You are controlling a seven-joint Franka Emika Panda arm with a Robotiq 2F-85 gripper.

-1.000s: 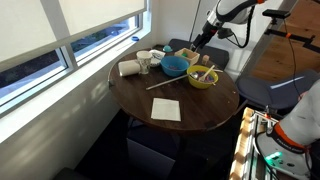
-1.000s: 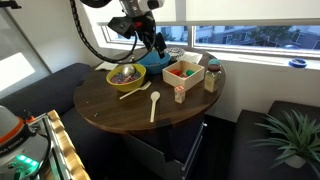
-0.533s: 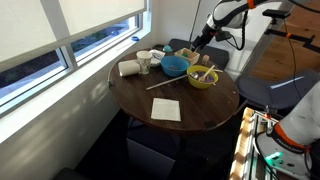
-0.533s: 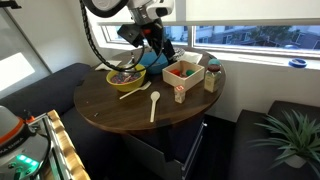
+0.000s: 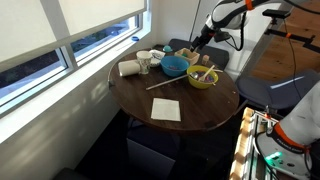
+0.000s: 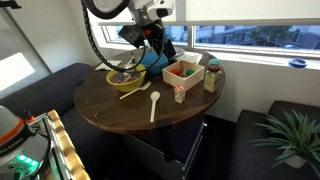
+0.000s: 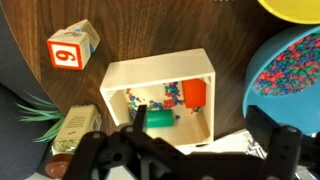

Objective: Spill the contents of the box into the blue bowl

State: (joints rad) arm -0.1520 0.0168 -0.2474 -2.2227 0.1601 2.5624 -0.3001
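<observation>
My open gripper should move down and outward next, with one finger on each side of the thin wall of the box beside the blue bowl (image 7: 290,75), because that wall stands free below.
The box (image 7: 160,78) is a pale, open-topped box seen from above in the wrist view. It holds small red and blue pieces (image 7: 172,97), a green cylinder and a red-orange block. It also shows in an exterior view (image 6: 184,72). The blue bowl (image 7: 290,75) stands just beside the box and holds many coloured beads; it shows in both exterior views (image 5: 174,65) (image 6: 157,63). My gripper (image 7: 200,140) hovers above the gap between box and bowl, open and empty. It also shows in both exterior views (image 5: 200,42) (image 6: 150,45).
A yellow-green bowl (image 5: 202,77) (image 6: 127,76) with a utensil stands beside the blue bowl. On the round wooden table (image 6: 110,105) there are also a numbered block (image 7: 72,48), a jar (image 6: 212,77), a spoon (image 6: 154,103), a white cup (image 5: 144,60) and a napkin (image 5: 166,109).
The arm shifted a little toward the box between one second and half a second ago. Since then nothing has visibly moved.
</observation>
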